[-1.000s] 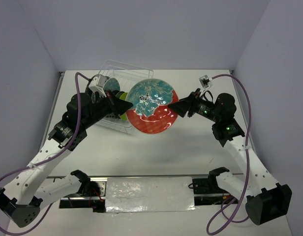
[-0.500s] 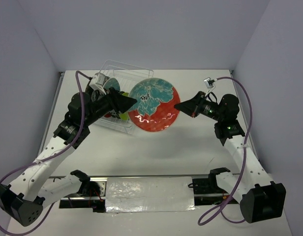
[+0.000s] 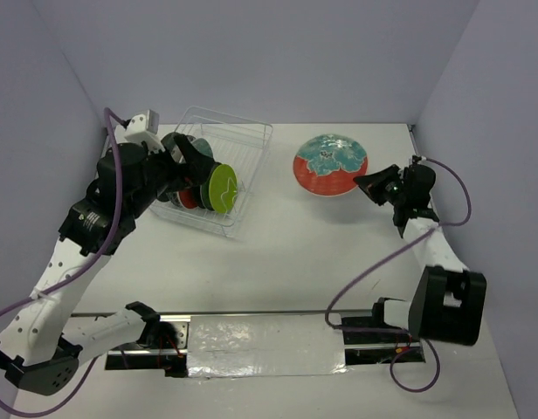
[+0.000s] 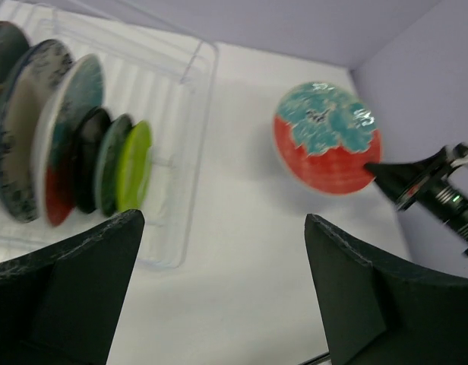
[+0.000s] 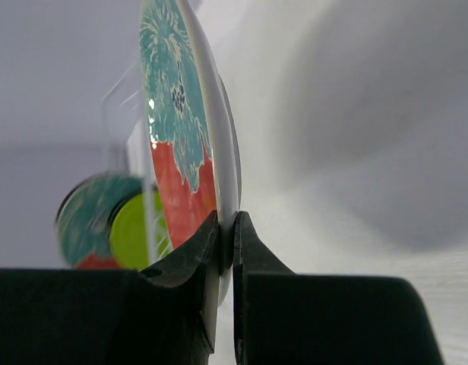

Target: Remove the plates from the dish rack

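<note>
My right gripper should next go down and outward, lay the red-teal plate (image 3: 330, 164) near the back wall and release it, as bare tabletop is beneath.
The red-teal plate (image 3: 330, 164) (image 4: 325, 137) hangs tilted over the back right of the table. My right gripper (image 3: 363, 182) (image 5: 228, 228) is shut on its right rim, and the right wrist view shows the plate (image 5: 184, 137) edge-on. The clear wire dish rack (image 3: 251, 131) (image 4: 197, 72) stands at the back left. Several plates stand on edge in it, the lime green one (image 3: 222, 189) (image 4: 134, 163) at the front. My left gripper (image 3: 193, 157) (image 4: 225, 220) is wide open over the rack's left part, with nothing between its fingers.
Lavender walls close in the table on the left, back and right. A metal rail (image 3: 251, 340) with the arm bases runs along the near edge. Purple cables (image 3: 120, 175) loop beside both arms.
My left gripper let go of the red-teal plate, opened and drew back left over the rack. My right gripper shut on the plate's rim and carried it to the back right.
</note>
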You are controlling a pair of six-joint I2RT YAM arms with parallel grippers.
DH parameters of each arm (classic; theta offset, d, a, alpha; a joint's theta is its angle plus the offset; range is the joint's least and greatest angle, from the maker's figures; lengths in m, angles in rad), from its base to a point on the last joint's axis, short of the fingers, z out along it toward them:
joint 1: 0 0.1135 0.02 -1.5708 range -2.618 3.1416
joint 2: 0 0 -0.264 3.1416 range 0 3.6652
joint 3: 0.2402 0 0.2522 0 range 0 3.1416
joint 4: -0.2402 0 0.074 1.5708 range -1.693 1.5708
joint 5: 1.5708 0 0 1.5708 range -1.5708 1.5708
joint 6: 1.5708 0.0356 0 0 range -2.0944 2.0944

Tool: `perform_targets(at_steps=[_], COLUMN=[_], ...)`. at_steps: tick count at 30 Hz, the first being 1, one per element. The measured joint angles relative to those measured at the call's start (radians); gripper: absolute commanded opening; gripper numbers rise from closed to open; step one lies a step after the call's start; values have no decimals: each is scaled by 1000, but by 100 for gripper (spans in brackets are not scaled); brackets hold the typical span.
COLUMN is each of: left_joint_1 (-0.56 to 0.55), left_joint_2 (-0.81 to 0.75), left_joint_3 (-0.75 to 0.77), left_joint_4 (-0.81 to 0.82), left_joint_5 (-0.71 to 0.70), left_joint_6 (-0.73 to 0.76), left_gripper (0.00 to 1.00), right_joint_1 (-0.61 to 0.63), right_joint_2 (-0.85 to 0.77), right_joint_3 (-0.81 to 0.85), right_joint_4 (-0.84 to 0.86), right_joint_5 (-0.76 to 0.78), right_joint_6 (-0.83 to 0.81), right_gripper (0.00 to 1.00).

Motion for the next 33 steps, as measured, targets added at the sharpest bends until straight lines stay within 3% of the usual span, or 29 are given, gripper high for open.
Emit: perform_targets(at_steps=[4,11,19,20,23,28,29,33], left_joint_1=[0,0,3,6,22,45,48,80], left_joint_2=[-3,-53,2,13,35,50,58,126], left_joint_3=[29,25,-50,-60,-70,-37,-24,52], left_joint_4=[-138,-222,-207,-208,-207,-211,-210,-211], left_joint_5=[-61,-135,-166,-168,-169,-178,-183,-197], left_joint_6=[92,212,278,278,278,270,268,249], left_gripper=[99,100,100,100,100,99,99,99], right_joint_1=[-35,-52,-53,-53,-51,-38,-35,3], right_joint_2=[242,637,847,863,886,879,867,764], right_joint_3=[63,299,502,523,565,594,597,616], right_joint_4=[10,59,93,82,53,-57,-93,-284], right_joint_5=[119,124,91,86,79,144,168,348], right_joint_6=[13,14,12,11,6,-37,-49,-97], right_gripper=[0,0,2,8,59,79,97,100])
